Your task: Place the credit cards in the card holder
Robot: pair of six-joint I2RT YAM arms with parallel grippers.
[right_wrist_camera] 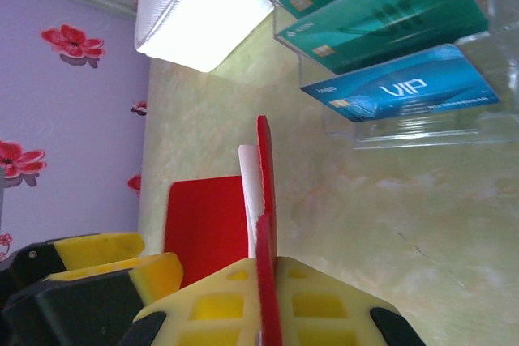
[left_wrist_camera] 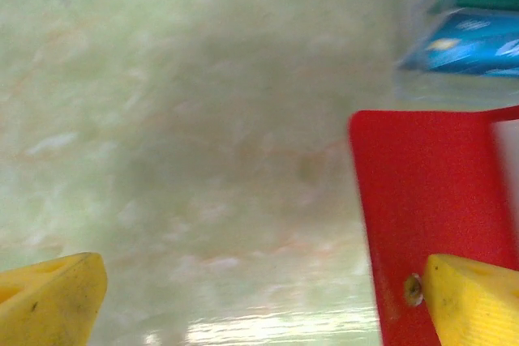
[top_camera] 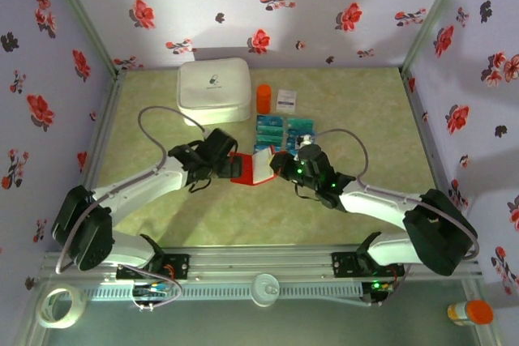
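Observation:
The robot's right gripper will pull the upright flap's edge [top_camera: 272, 151] [right_wrist_camera: 266, 237] back and down toward the tabletop and let it go, since that flap stands up while the other lies flat.
The red card holder [top_camera: 250, 169] lies open like a book at mid table. My right gripper [right_wrist_camera: 268, 269] is shut on the edge of one flap [right_wrist_camera: 265, 160], holding it upright, with a white inner pocket [right_wrist_camera: 248, 184] beside it. The other flap [right_wrist_camera: 207, 224] lies flat. My left gripper [left_wrist_camera: 259, 289] is open, and its right finger [left_wrist_camera: 474, 301] sits over that flat red flap [left_wrist_camera: 430, 200]. Teal and blue credit cards [top_camera: 282, 130] stand in clear racks just behind the holder. The blue VIP card [right_wrist_camera: 401, 91] is the nearest of them, with teal ones [right_wrist_camera: 381, 14] behind it.
A large white zip case [top_camera: 213, 87] sits at the back left. An orange cylinder [top_camera: 263, 96] and a small white packet [top_camera: 285, 100] stand beside it. Floral walls close in the table on three sides. A tape roll [top_camera: 61, 305] and an orange-capped bottle [top_camera: 470, 312] lie in front of the rail.

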